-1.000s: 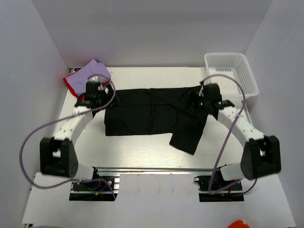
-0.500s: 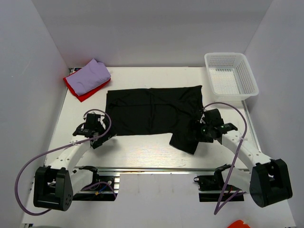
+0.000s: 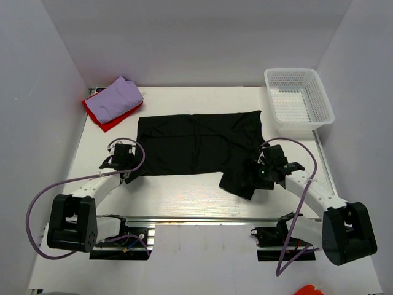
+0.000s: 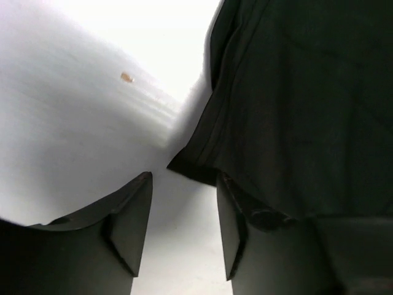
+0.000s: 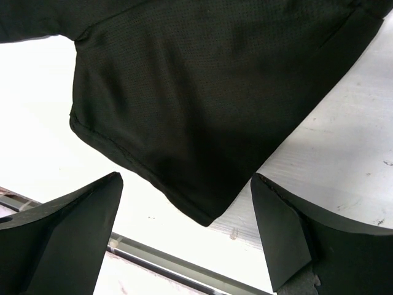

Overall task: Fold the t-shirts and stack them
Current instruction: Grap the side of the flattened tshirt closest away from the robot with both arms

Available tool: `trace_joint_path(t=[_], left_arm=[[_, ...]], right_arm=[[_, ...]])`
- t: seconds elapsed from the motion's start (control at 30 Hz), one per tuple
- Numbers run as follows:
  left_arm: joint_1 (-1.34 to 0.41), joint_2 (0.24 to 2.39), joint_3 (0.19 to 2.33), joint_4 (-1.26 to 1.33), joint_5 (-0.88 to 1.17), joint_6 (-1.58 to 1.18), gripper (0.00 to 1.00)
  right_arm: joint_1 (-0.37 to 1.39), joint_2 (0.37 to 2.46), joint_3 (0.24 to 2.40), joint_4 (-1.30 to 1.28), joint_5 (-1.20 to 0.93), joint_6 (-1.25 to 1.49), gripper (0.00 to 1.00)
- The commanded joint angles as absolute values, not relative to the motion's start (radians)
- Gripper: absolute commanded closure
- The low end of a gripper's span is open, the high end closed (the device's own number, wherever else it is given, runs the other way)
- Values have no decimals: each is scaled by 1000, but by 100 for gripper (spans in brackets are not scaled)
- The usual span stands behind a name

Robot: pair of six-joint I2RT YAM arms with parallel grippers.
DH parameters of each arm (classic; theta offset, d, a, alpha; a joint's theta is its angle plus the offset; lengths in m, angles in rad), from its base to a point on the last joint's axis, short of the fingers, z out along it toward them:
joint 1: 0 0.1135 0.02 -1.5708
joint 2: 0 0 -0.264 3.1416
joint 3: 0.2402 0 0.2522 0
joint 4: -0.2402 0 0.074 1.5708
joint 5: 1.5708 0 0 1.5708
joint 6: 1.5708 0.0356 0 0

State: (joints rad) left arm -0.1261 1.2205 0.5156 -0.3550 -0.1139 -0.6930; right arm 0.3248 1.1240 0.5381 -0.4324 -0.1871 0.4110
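Observation:
Next, my right gripper moves back and down, open, around the black sleeve's near corner to close, since the corner lies below it and back from its fingers.
The black t-shirt lies spread flat mid-table, one sleeve hanging toward the near right. The lavender t-shirt lies folded on the red t-shirt at the far left corner. My left gripper is open and empty, low over the table at the black shirt's near left corner; its right finger touches the hem. My right gripper is wide open and empty, with the sleeve's corner between its fingers.
A white mesh basket stands at the far right corner. A metal rail runs along the table's near edge, close under the right gripper. White walls close in on three sides.
Both arms have drawn back from the black shirt's far corners to its near side. In the last half second the left gripper has edged to the near left corner.

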Motion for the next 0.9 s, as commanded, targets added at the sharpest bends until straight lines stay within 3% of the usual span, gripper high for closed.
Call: trace_joint_path(t=[0.0,0.2,0.3,0.4,0.43,0.73,0.87], left_arm=[[-121,1250,488,-331,-133,-707,46],[-121,1293,488,-313,-153,-707,52],[-121,1315,488,-304,-153,-707,67],[-121,1324,497,-304,-135,-707,96],[-121,1324,497,-304,-135,-707,100],[-121,1273,497,-322,-126,-689,100],[-121,1233,517,-345,-117,-680,100]], right_arm=[[325,1131,522,-410,-210,425,10],[327,1146,506,-417,-235,431,10],[328,1152,500,-428,-245,428,10],[331,1144,486,-422,-249,442,10],[336,1144,483,-422,-250,443,10],[367,1206,442,-397,-304,475,16],[377,1180,483,-521,-251,468,20]])
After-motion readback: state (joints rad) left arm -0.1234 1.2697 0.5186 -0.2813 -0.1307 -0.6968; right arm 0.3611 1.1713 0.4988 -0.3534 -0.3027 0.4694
